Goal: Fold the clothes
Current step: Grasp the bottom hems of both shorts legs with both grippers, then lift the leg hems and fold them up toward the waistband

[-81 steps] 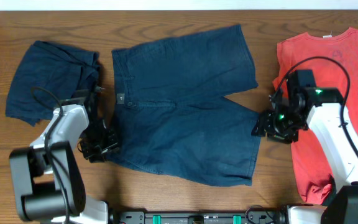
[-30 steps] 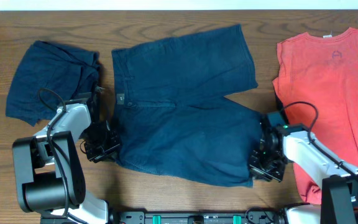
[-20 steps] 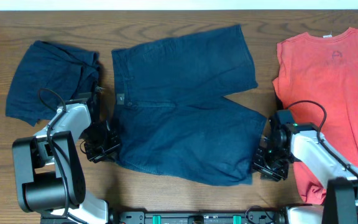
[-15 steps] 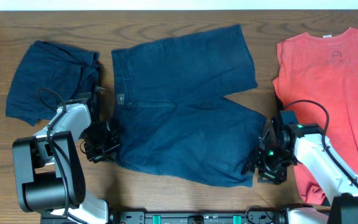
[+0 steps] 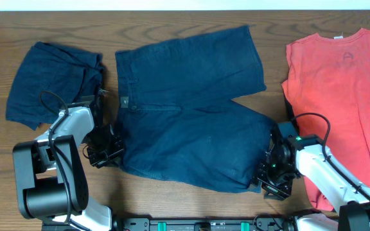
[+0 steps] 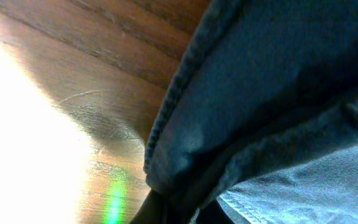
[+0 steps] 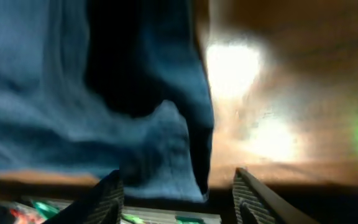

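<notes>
I need to lift the near waistband corner in my left gripper next, carry it outward and let it go over the far end of the waistband, because the shorts are still spread flat.
Dark navy shorts (image 5: 191,115) lie spread flat in the middle of the table, waistband to the left. My left gripper (image 5: 105,153) is shut on their near waistband corner; in the left wrist view the folded hem (image 6: 185,118) runs down into the pinched jaws (image 6: 173,213). My right gripper (image 5: 267,177) sits at the near right leg corner. In the right wrist view the gripper (image 7: 177,180) is open, and the hem corner (image 7: 188,168) hangs between its fingers (image 7: 109,198). A second, crumpled pair of shorts (image 5: 53,83) lies at the far left. A coral-red T-shirt (image 5: 342,96) lies on the right.
The wooden table (image 5: 18,25) shows bare around the garments. The right arm's body rests over the T-shirt's near left edge (image 5: 313,186). The arm bases and a black rail (image 5: 204,224) line the near table edge.
The right gripper came down from above the far corner of the shorts' near leg hem to the near right leg corner and is closing its jaws there. The left gripper kept its hold and stayed in place.
</notes>
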Available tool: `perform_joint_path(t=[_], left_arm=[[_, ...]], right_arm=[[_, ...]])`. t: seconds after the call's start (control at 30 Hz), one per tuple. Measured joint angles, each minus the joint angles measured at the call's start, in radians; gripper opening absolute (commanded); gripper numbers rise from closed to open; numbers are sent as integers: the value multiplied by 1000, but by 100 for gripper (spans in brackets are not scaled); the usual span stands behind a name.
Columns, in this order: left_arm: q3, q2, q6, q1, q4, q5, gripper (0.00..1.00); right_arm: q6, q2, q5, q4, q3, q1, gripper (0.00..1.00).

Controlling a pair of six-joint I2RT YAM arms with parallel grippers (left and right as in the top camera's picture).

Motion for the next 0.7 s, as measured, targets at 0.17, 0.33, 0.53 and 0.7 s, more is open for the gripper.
perform_joint_path(t=[0.17,0.33,0.53,0.7], left_arm=[[0,0,0,0,0,0,7],[0,0,0,0,0,0,7],[3,0,0,0,-8,-2,6],[34,-6,4,0,-84,-9,6]], right_arm=[[69,0,17,137,-27,3,41],[109,0,21,166,-37,3,25],[111,0,30,151,-40,3,2],[74,-11,35,104,-22,3,1]])
